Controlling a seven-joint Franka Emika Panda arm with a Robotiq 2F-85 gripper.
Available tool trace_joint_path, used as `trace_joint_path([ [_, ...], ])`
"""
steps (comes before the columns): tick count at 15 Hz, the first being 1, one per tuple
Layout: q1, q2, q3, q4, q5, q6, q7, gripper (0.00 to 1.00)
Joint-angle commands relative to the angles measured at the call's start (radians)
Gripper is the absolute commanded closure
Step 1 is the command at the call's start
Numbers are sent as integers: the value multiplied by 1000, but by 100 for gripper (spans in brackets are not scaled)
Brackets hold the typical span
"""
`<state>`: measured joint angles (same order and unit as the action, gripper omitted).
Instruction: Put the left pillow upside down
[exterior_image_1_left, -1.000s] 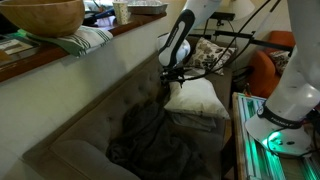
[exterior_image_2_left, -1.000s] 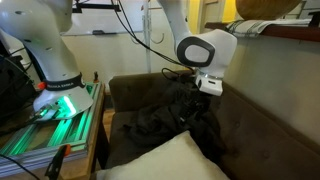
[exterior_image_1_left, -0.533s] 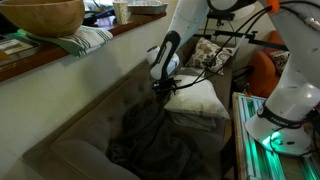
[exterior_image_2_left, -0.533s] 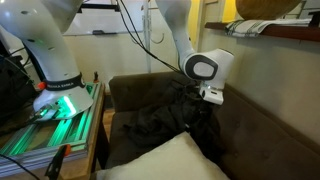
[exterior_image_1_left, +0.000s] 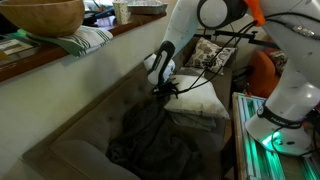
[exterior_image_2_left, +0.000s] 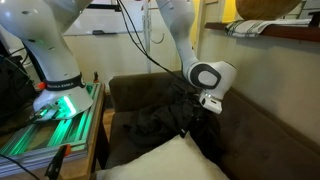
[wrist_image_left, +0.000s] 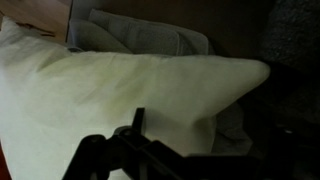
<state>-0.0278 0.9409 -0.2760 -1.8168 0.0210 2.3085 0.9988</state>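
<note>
My gripper needs to move gently the short way onto the pillow's corner (exterior_image_2_left: 185, 144) (wrist_image_left: 238, 82) beside the sofa back and close there, because its open fingers are already close to that corner.
A pale pillow (exterior_image_1_left: 197, 98) lies on the dark sofa seat, and its near end shows in an exterior view (exterior_image_2_left: 168, 160). In the wrist view the pillow (wrist_image_left: 110, 80) fills the left and middle, its corner pointing right. My gripper (exterior_image_1_left: 165, 89) is low at the pillow's edge next to the sofa back. In an exterior view it (exterior_image_2_left: 198, 112) hangs over the dark blanket. In the wrist view its jaws (wrist_image_left: 205, 132) look open, dark and blurred, at the bottom in front of the pillow. No hold on the pillow shows.
A dark crumpled blanket (exterior_image_1_left: 148, 140) covers the seat beside the pillow. Grey cloth (wrist_image_left: 150, 38) lies behind the pillow. A wooden bowl (exterior_image_1_left: 40, 15) stands on the ledge above the sofa back. The robot base with green light (exterior_image_2_left: 55, 105) stands beside the sofa.
The arm has lowered and moved toward the sofa back, bringing the gripper down to the pillow's edge. The pillow and blanket have not moved.
</note>
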Motion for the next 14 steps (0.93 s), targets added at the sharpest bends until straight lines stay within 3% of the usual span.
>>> trace_joint_path([
  [1, 18, 61, -12, 74, 5, -7, 47, 0],
  [4, 18, 78, -9, 107, 2, -55, 55, 0],
  [8, 21, 100, -9, 140, -18, -221, 51, 0],
  [9, 26, 106, -14, 142, -34, -254, 45, 25],
  [10, 23, 109, -10, 146, -39, -269, 40, 28],
  [14, 19, 94, -14, 135, -54, -300, 32, 55],
])
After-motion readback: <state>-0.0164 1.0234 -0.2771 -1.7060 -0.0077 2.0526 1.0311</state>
